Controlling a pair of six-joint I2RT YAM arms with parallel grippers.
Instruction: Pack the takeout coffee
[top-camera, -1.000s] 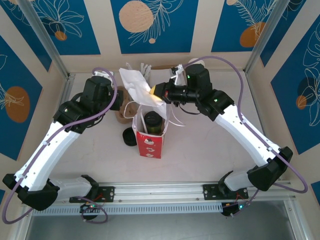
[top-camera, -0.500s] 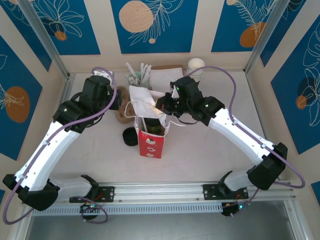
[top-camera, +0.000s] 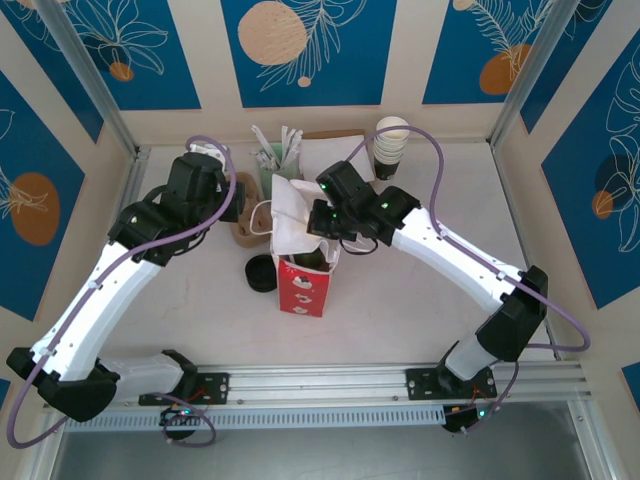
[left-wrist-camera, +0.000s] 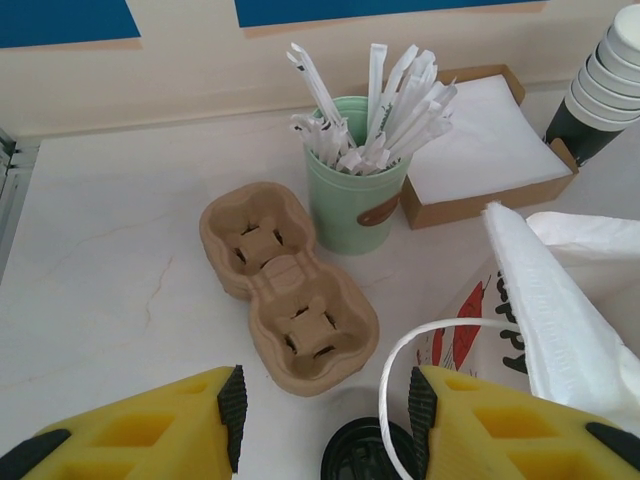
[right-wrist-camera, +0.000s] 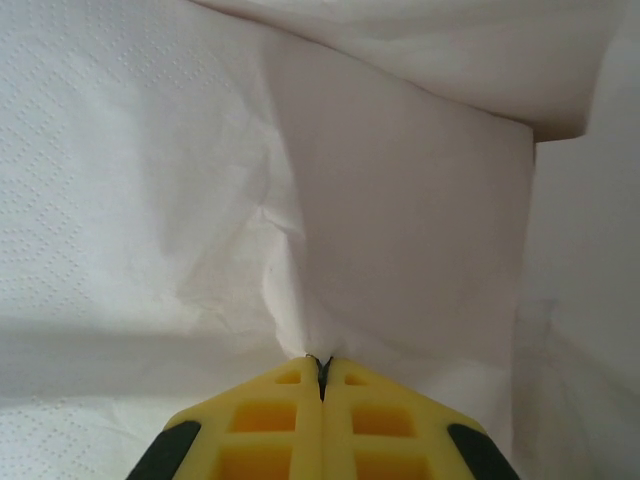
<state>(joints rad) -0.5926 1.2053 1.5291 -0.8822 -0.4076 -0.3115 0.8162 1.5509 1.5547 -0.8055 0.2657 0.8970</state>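
Observation:
My right gripper is pinching the napkin, which still sticks out past the bag's rim, so next it will lower the napkin into the bag's opening (top-camera: 312, 257) and let go there.
A red paper bag (top-camera: 302, 288) stands mid-table. The takeout coffee sits inside it, mostly hidden; a dark edge (top-camera: 320, 260) shows under a white napkin (top-camera: 290, 215). My right gripper (top-camera: 312, 222) hangs over the bag's mouth, shut on that napkin (right-wrist-camera: 300, 200); its yellow fingers (right-wrist-camera: 322, 362) pinch the paper's edge. My left gripper (left-wrist-camera: 325, 420) is open just left of the bag (left-wrist-camera: 470, 340). The bag's white handle loop (left-wrist-camera: 400, 360) curves between its fingers, close to the right pad and ungripped. From above, the left gripper (top-camera: 232, 208) sits beside the bag's far left corner.
A brown pulp cup carrier (left-wrist-camera: 285, 285) lies on the table ahead of the left gripper. Behind it stand a green cup of wrapped straws (left-wrist-camera: 355, 200), a cardboard napkin box (left-wrist-camera: 490, 150) and a stack of lidless cups (top-camera: 390, 145). Loose black lids (top-camera: 260, 273) lie left of the bag.
The right arm has swung left and down with the napkin, bringing it over the bag's mouth and covering the coffee. The left arm has stayed put.

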